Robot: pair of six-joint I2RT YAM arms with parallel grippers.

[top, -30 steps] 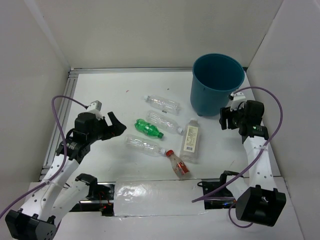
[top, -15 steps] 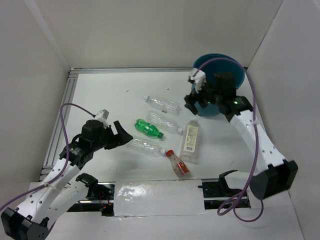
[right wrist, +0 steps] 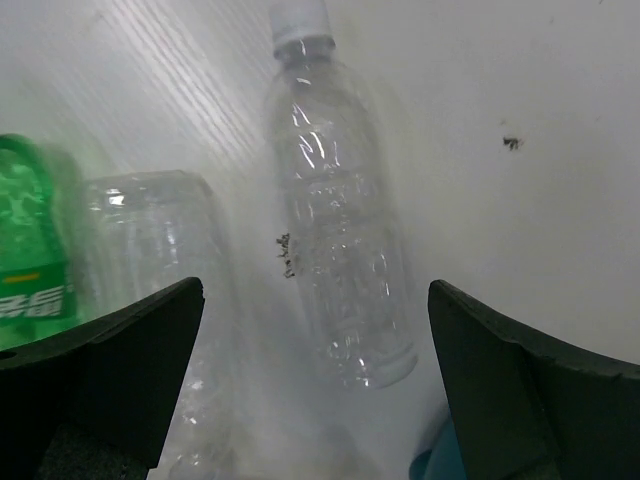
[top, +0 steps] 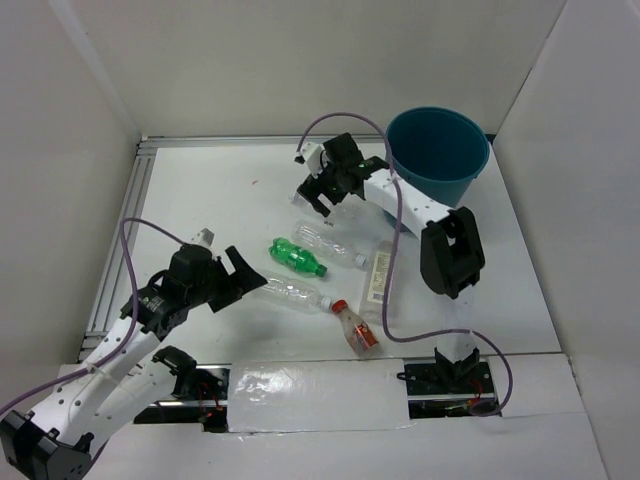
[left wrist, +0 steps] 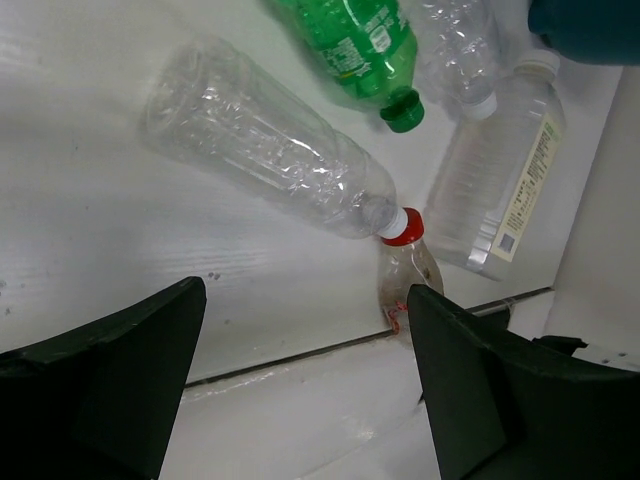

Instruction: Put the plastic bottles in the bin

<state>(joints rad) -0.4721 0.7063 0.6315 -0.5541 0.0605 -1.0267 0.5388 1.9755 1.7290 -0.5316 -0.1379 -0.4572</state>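
The robot's open right gripper will next go down toward the table around the middle of the far clear bottle [right wrist: 345, 245], since the bottle's body is still below the spread fingers.
Several plastic bottles lie on the white table. My left gripper [top: 246, 286] [left wrist: 305, 380] hovers open and empty just left of the near clear ribbed bottle [top: 290, 292] [left wrist: 270, 150]. Beyond it lie the green bottle [top: 297, 256] [left wrist: 360, 45], the small red-capped bottle [top: 355, 328] [left wrist: 405, 265] and the flat labelled bottle [top: 378, 280] [left wrist: 500, 190]. My right gripper [top: 318, 205] [right wrist: 315, 380] is open above the far clear bottle [right wrist: 335, 230], not touching it. Another clear bottle [top: 335, 243] [right wrist: 160, 260] lies beside it. The teal bin [top: 437, 150] stands at the far right.
The right arm [top: 450, 250] stretches across the table's right half and covers part of the flat bottle. White walls enclose the table on three sides. A metal rail [top: 125, 230] runs along the left edge. A taped clear sheet [top: 315, 395] lies at the near edge.
My right arm has swung from beside the bin leftward, past its front, to above the far clear bottle. My left gripper has edged toward the near clear bottle. No bottle has moved.
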